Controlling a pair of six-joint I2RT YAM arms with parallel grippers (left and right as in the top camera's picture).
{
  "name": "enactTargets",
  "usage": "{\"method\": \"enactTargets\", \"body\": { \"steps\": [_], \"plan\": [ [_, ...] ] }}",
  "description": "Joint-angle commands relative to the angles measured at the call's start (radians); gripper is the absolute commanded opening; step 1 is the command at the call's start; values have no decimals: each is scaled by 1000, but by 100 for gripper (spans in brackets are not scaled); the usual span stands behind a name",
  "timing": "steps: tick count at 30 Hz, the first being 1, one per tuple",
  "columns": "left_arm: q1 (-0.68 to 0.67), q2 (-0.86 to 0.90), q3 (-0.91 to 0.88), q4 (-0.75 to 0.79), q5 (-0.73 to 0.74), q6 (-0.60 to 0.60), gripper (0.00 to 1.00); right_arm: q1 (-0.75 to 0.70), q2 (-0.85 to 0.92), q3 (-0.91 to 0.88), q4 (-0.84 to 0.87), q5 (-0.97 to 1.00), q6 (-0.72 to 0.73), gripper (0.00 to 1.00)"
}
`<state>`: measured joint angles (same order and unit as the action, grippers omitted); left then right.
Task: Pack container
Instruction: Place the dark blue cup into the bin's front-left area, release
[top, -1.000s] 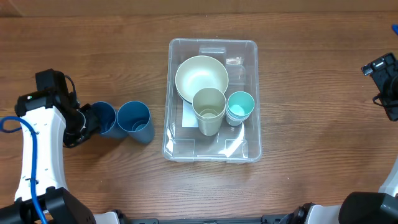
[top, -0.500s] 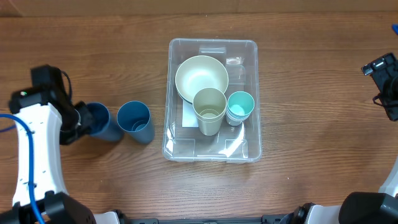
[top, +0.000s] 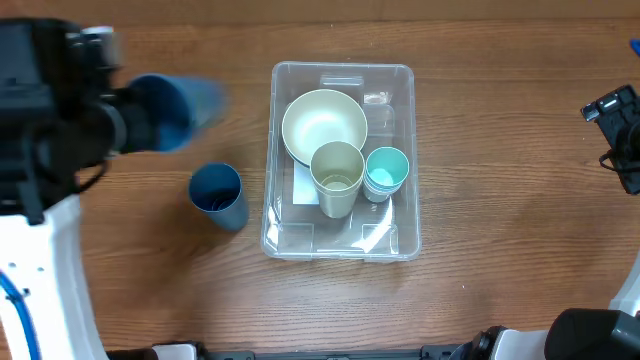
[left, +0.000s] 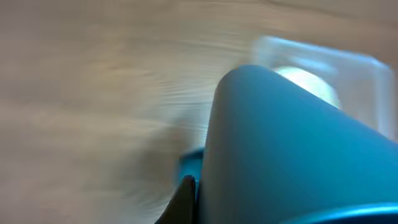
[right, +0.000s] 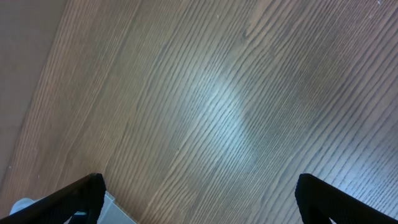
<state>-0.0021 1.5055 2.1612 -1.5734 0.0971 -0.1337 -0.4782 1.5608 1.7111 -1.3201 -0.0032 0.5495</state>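
Observation:
The open bottom of the container beside the cream cup is below the left gripper and to its right in the overhead view, so the left gripper will swing over, go down and let go.
The clear container (top: 405, 235) sits mid-table and holds a cream bowl (top: 323, 123), a cream cup (top: 336, 175) and teal cups (top: 386, 172). My left gripper (top: 128, 120) is raised high to the container's left, shut on a blue cup (top: 180, 108) held on its side. That cup fills the left wrist view (left: 292, 149), blurred, with the container (left: 367, 81) beyond it. A second blue cup (top: 218, 195) stands on the table left of the container. My right gripper (right: 199, 199) is open over bare wood at the far right.
The wooden table (top: 500, 150) runs on all sides of the container. The right arm (top: 618, 135) is at the right edge. A corner of the container (right: 115, 208) shows at the bottom left of the right wrist view.
My left gripper has lifted one blue cup off the table, up and toward the back, tipped sideways. The other blue cup stays put. The right arm has not moved.

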Motion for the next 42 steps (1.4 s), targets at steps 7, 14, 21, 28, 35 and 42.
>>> {"method": "enactTargets", "body": {
  "steps": [7,14,21,28,35,42],
  "plan": [
    [-413,16,27,-87,-25,81,4,-3,0,5,5,1,5,100],
    [-517,26,-45,-116,-38,78,4,-3,0,5,5,1,5,100],
    [-518,26,-213,-115,-147,40,4,-3,0,5,5,1,5,100],
    [-518,26,-428,58,-159,12,4,-3,0,5,5,1,5,100],
    [-518,26,-660,278,-156,-6,4,-3,0,5,5,1,5,100],
    [-518,57,-743,351,-156,-6,5,-3,0,5,5,1,5,100]
  ]
}}
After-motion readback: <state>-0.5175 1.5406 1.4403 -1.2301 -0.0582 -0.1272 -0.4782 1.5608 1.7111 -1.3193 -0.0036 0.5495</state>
